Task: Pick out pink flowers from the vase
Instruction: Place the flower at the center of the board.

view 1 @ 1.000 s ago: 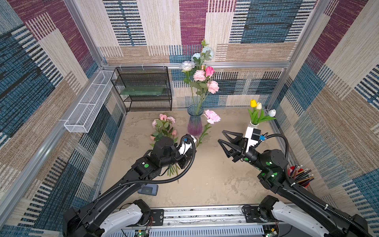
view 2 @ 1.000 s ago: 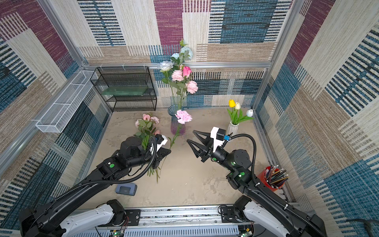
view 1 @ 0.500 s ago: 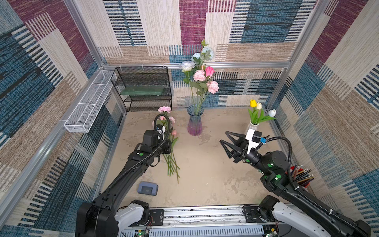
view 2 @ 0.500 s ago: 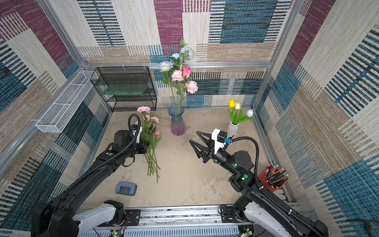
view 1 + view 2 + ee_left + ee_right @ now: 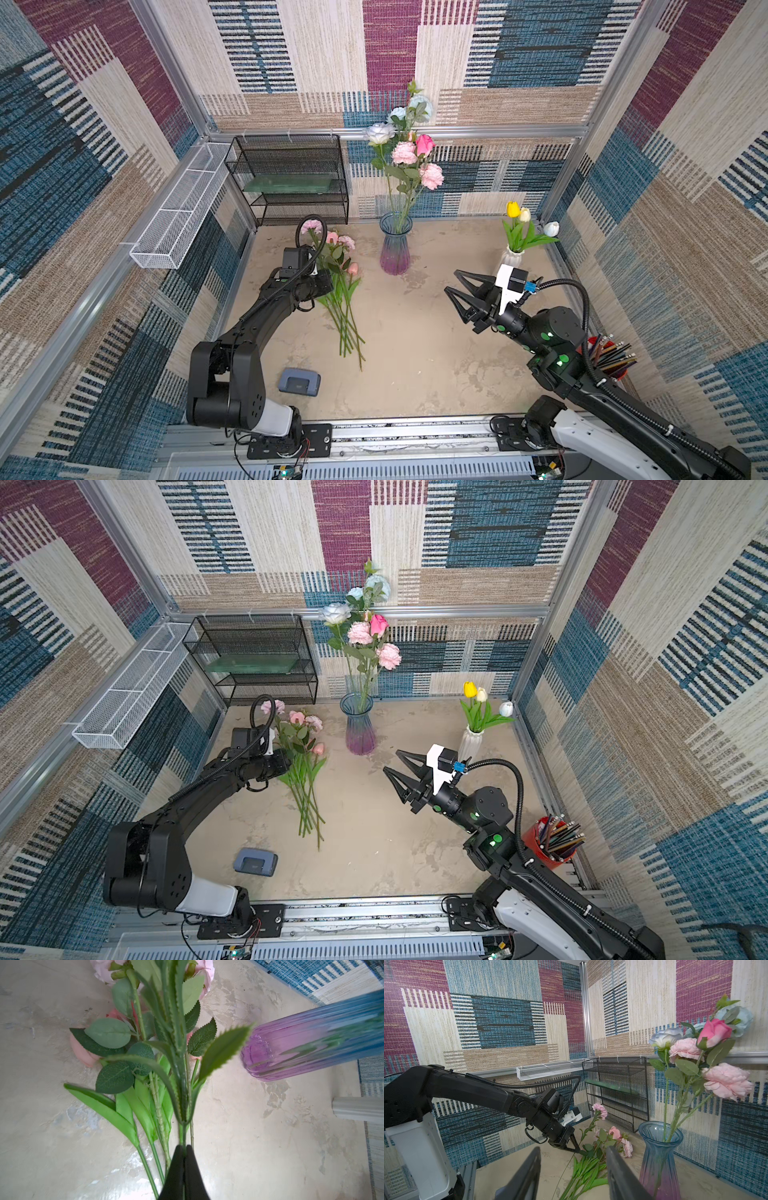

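The green stem comes down next in my left gripper toward the leafy stems of the pile just below, and goes free beside the other pink flowers.
A blue-and-purple glass vase (image 5: pixel 395 245) (image 5: pixel 359 725) (image 5: pixel 658 1157) stands at the back middle. It holds pink flowers (image 5: pixel 432 176) (image 5: pixel 726 1081) among white and pale blue roses. Left of it, several more pink flowers (image 5: pixel 347 242) (image 5: pixel 313 723) lie in a pile on the table. My left gripper (image 5: pixel 328 286) (image 5: pixel 184 1148) hovers low over that pile, shut on the green stem of a pink flower whose head (image 5: pixel 311 226) (image 5: pixel 600 1108) sticks up towards the rack. My right gripper (image 5: pixel 451 280) (image 5: pixel 573 1149) stands open and empty, right of the vase.
A black mesh rack (image 5: pixel 291 178) and a white wire basket (image 5: pixel 178 208) line the back left. A white vase of yellow and white tulips (image 5: pixel 515 232) stands at the back right. A small grey-blue device (image 5: pixel 299 380) lies near the front. Pencils fill a red cup (image 5: pixel 611 357).
My left arm has swung the held pink flower from beside the vase to over the pile at the left and pulled back. The right gripper has stayed about as wide open.
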Action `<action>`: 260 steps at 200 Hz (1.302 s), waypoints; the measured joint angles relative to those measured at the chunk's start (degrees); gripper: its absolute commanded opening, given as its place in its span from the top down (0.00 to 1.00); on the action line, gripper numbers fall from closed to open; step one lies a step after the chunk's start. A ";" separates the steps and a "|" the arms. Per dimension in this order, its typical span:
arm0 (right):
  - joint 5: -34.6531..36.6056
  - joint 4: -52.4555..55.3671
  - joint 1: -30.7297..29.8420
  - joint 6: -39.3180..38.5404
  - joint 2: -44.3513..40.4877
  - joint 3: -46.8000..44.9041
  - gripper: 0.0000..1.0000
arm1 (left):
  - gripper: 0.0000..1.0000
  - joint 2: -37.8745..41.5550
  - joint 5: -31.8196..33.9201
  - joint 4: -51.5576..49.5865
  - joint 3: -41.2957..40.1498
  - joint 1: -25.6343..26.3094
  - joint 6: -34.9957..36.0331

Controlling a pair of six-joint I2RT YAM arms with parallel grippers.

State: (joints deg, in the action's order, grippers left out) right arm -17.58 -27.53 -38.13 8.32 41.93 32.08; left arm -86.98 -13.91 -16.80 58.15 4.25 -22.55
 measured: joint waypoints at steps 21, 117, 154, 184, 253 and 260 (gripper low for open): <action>-0.07 -0.04 0.02 -0.28 -0.31 -0.57 0.49 | 1.00 -3.41 -1.44 -0.22 2.64 -0.85 0.02; -0.44 -1.77 0.13 -0.83 0.04 -2.25 0.49 | 0.98 -11.93 -7.43 2.32 1.68 -1.62 -3.30; -0.44 -2.25 0.13 -0.81 0.48 -2.64 0.49 | 0.86 -13.62 -9.05 3.06 2.38 -1.62 -3.63; -0.44 -2.64 0.11 -0.79 1.01 -2.67 0.49 | 0.79 -13.22 -9.14 2.69 2.45 -1.55 -3.63; 0.98 -2.16 0.00 -0.57 0.13 -2.69 0.47 | 0.68 -5.70 -5.90 -0.74 1.55 -1.55 -2.73; 1.53 -1.90 0.02 -0.59 -0.09 -2.67 0.47 | 0.68 -4.59 -5.68 -1.07 1.27 -1.55 -2.69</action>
State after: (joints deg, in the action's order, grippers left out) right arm -16.05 -29.43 -38.11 7.73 41.85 29.41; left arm -91.57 -19.59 -17.87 59.42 2.70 -25.23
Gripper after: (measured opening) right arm 0.525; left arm 0.320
